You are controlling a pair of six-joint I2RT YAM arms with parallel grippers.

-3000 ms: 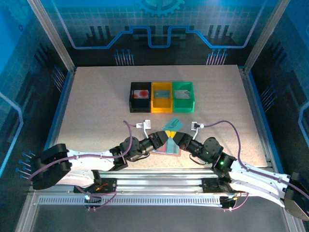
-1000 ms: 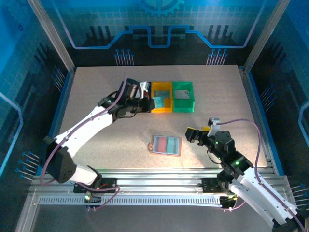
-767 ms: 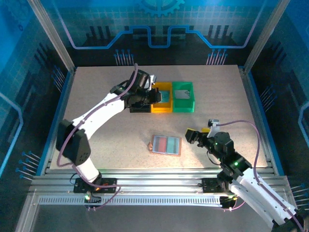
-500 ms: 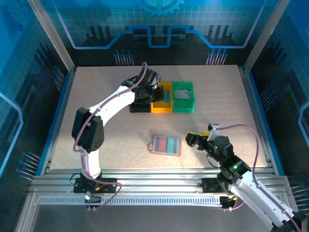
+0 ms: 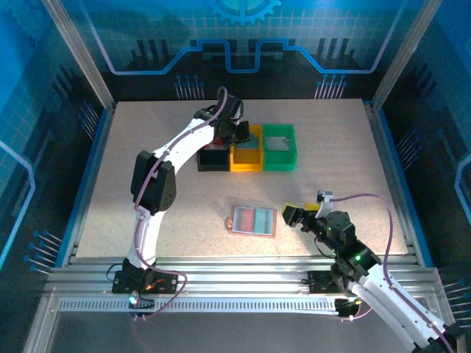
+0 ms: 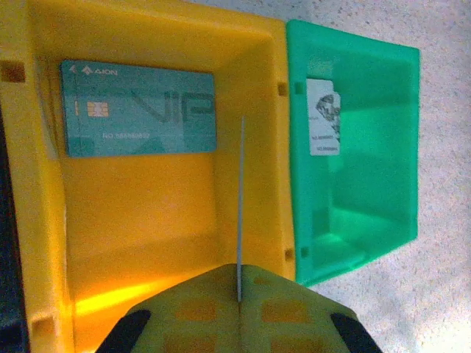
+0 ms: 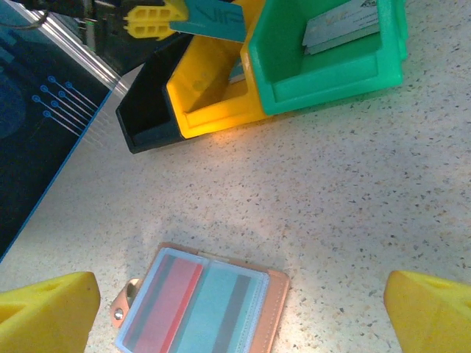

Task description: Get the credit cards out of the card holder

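Observation:
My left gripper carries the thin teal credit card down into the yellow bin (image 5: 246,157) (image 6: 140,220) next, then I release it.
The salmon-pink card holder (image 5: 254,220) lies open on the table, a red card (image 7: 163,298) and a teal card (image 7: 221,309) in its clear sleeves. My right gripper (image 7: 241,288) hovers open just right of and above it (image 5: 294,215), nothing between its fingers. My left gripper (image 6: 239,283) is shut on a thin teal credit card (image 7: 210,26), seen edge-on (image 6: 241,191), over the yellow bin (image 6: 140,220). Another teal card (image 6: 140,118) lies flat in that bin.
Three bins stand in a row at the back: black (image 7: 147,103), yellow (image 5: 246,156), green (image 5: 280,147). The green bin holds a pale card (image 6: 322,118). The left arm stretches from the near edge across the left half of the table.
My left gripper has carried the teal card from above the card holder to over the yellow bin. My right gripper has drawn back slightly and opened. The card holder has not moved.

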